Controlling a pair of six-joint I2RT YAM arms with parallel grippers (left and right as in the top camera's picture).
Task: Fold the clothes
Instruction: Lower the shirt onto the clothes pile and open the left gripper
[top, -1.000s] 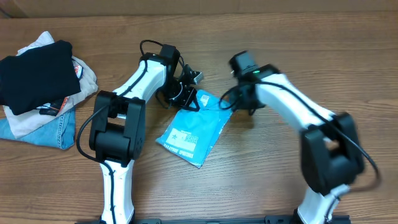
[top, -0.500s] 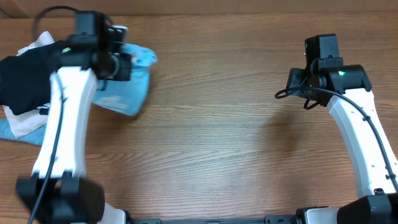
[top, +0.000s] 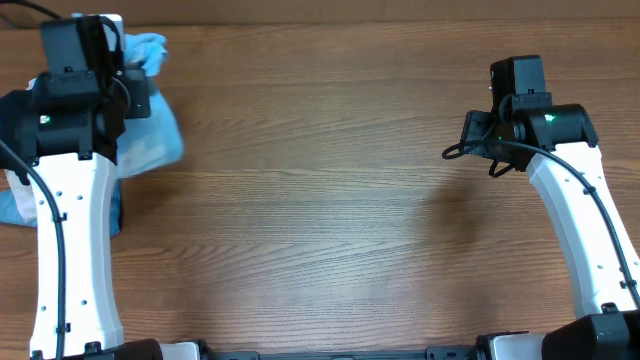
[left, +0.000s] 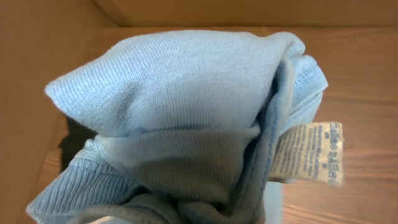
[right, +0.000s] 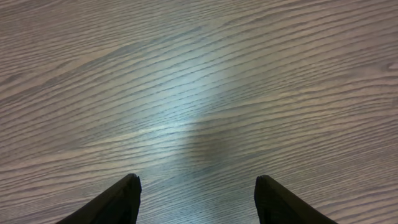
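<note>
The garment pile is below my left gripper and to its left in the overhead view, so I will move that way, lower the T-shirt (top: 152, 135) and let go of it.
The clothes, a light sky-blue T-shirt (top: 152, 135), hang bunched from my left gripper (top: 130, 85) at the table's far left back corner. The left wrist view is filled with its ribbed fabric (left: 180, 93), and a white care label (left: 308, 152) sticks out on the right. The cloth hides the left fingers, which are shut on it. My right gripper (top: 470, 135) is far off at the right. It stands open over bare wood (right: 196, 180) with nothing between its fingertips.
Under and beside the left arm lies a pile of other garments. A strip of blue jeans (top: 14, 205) and a dark garment (top: 10, 125) show at the left edge. A brown cardboard wall (left: 56, 56) runs behind the wooden table (top: 320, 220).
The left arm has swung the blue T-shirt from the table's middle to the far left, over the pile. The right arm pulled back to the right and has since held still.
</note>
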